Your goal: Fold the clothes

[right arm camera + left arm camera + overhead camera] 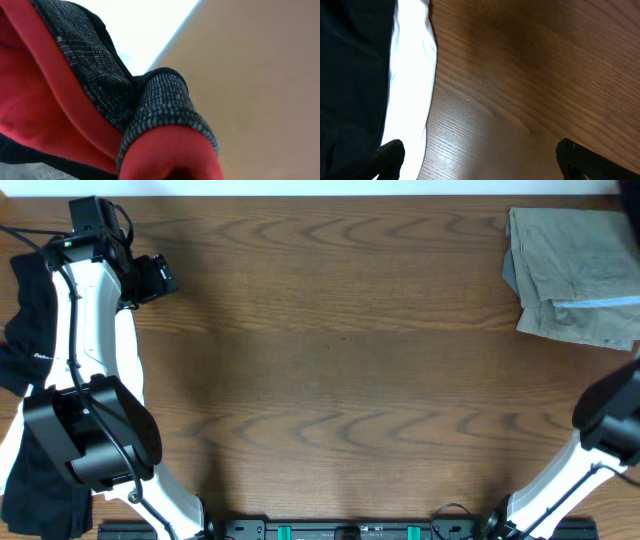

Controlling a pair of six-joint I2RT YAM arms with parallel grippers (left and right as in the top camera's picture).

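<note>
My right gripper should next go left in the overhead view and down and release the waistband atop the folded taupe garment (575,275), where folded clothes already lie.
The clothes lie in two places. A heap of black garments (25,320) hangs over the table's left edge and shows in the left wrist view as dark cloth (350,75). A folded taupe garment (575,275) rests at the back right. My left gripper (155,278) hovers beside the black heap, open wide (482,162), with bare wood between its fingertips (390,156). The pants' grey waistband (165,105) with its coral-red edge (165,155) fills the right wrist view. It bunches right at my right gripper, whose fingers are hidden behind the cloth.
The white left arm (95,320) lies along the black heap, its dark elbow (90,430) near the front left. The right arm (605,430) rises at the front right and leaves the overhead view. A bright white strip (410,75) borders the dark cloth.
</note>
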